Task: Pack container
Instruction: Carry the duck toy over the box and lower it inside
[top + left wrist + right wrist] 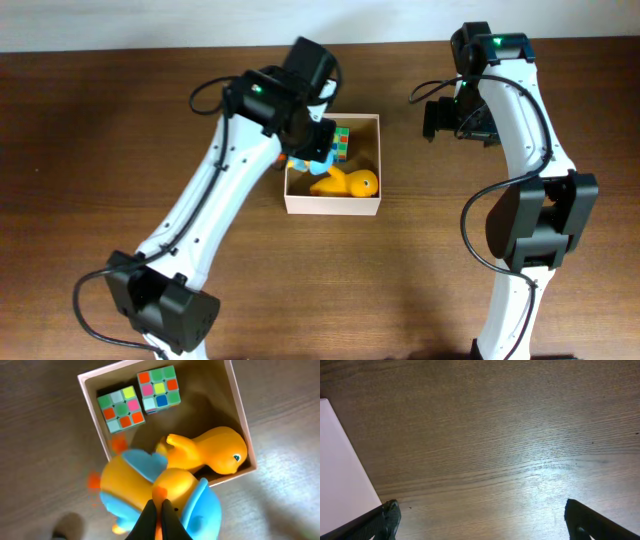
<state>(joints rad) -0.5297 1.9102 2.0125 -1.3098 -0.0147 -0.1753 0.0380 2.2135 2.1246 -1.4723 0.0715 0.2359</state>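
The duck toy point(135, 485) comes down next in my left gripper toward the empty gap between the colour cubes and the plain orange toy. Then my left gripper releases the duck toy.
The container point(370, 208) is a square cream-walled box with a tan inside, at the table's middle; it also shows in the left wrist view point(240, 407). Inside lie two colour cubes point(121, 408) point(159, 388) at the far side and a plain orange toy point(215, 451), also seen from overhead point(347, 183). My left gripper point(161, 510) is shut on an orange and blue duck toy point(135, 485) and holds it above the container's left part point(298, 160). My right gripper point(482, 520) is open and empty over bare table, right of the container point(458, 118).
The brown wooden table point(100, 150) lies all round the container. The container's white wall point(340, 470) shows at the left edge of the right wrist view. A pale wall strip runs along the table's far edge point(150, 25).
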